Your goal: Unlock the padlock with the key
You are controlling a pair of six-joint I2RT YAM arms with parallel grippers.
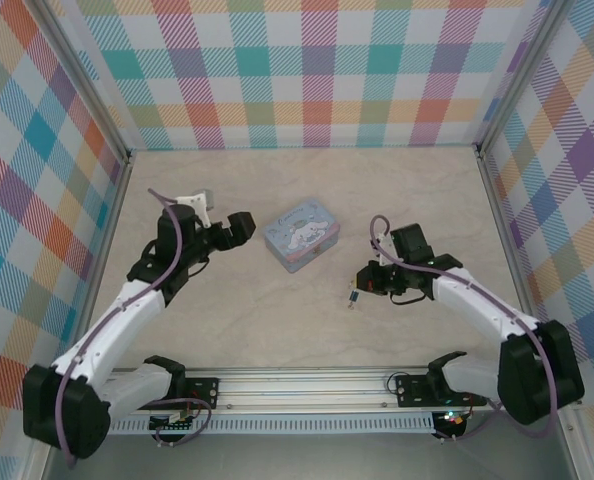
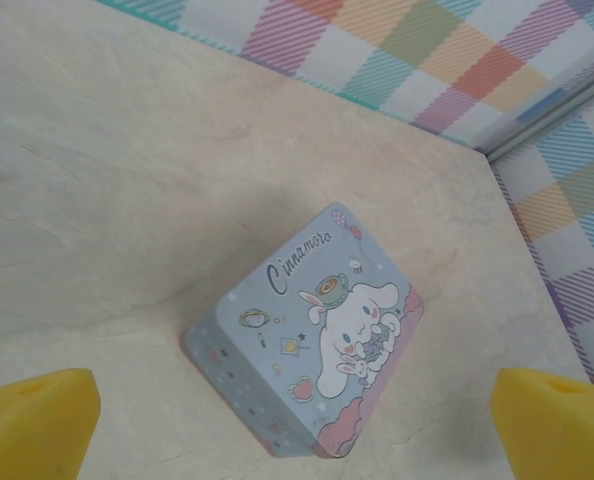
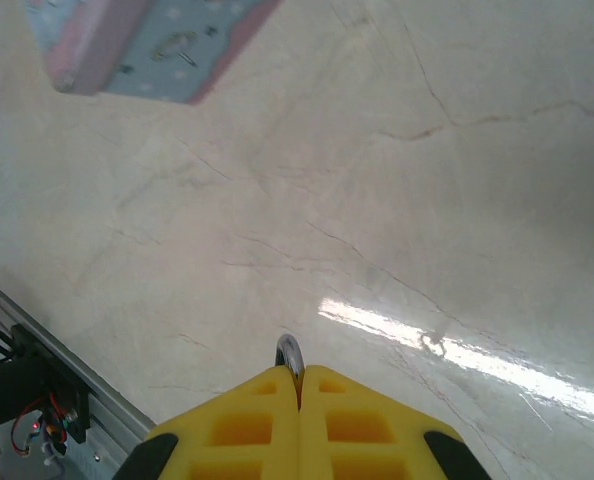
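Observation:
The padlock goes down from my right gripper onto the bare marble between the tin and the metal bar next and comes free on that clear spot below.
My right gripper is shut on the padlock, whose thin silver shackle curls out past the yellow fingertips. The blue body hangs out below the pads. In the top view this gripper hangs low over the table right of centre, and the tiny padlock pokes out at its tip. The key is hidden or out of view. My left gripper stands open just left of the pale-blue cartoon tin, holding nothing. In the left wrist view its yellow fingertips sit wide apart on either side of the tin.
The tin lies closed, at an angle, in the middle of the marble-look table. Checked walls close in the back and both sides. A metal rail runs along the near edge between the arm bases.

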